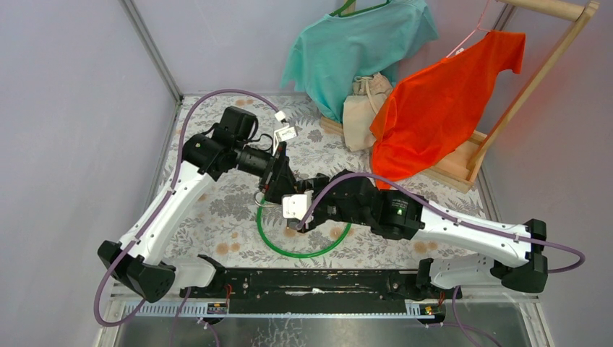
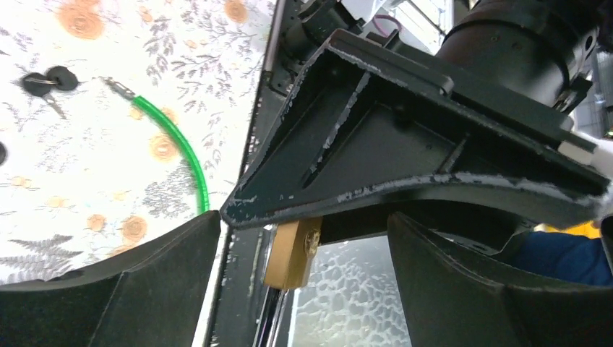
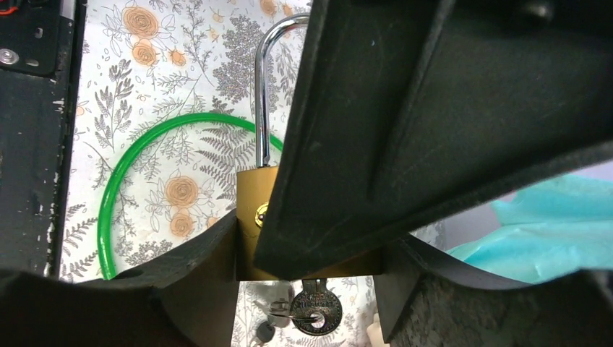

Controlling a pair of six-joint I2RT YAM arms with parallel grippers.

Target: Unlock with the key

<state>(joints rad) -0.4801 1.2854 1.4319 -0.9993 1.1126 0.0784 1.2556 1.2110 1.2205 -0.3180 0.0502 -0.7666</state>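
My right gripper holds the brass padlock (image 3: 253, 210) and needs to bring it down next onto the bare cloth inside the green cable loop (image 3: 182, 204) below, then release it there.
My right gripper (image 3: 307, 269) is shut on the brass padlock (image 3: 253, 210) and holds it above the floral cloth. The silver shackle (image 3: 262, 94) points away from the wrist. A round-headed key (image 3: 316, 311) sits in the lock's bottom, with a ring hanging from it, and nothing grips it. My left gripper (image 2: 303, 289) is open, its jaws wide apart on either side of the padlock's narrow edge (image 2: 293, 253). One left finger crosses in front of the lock in the right wrist view. In the top view both grippers, left (image 1: 273, 189) and right (image 1: 298, 217), meet mid-table.
A green cable loop (image 1: 303, 246) lies on the cloth under the grippers. Two black-headed keys (image 2: 47, 79) lie near its metal tip. A wooden rack (image 1: 463, 163) with teal and orange shirts and a beige bag stands back right. A black rail (image 1: 311, 282) runs along the near edge.
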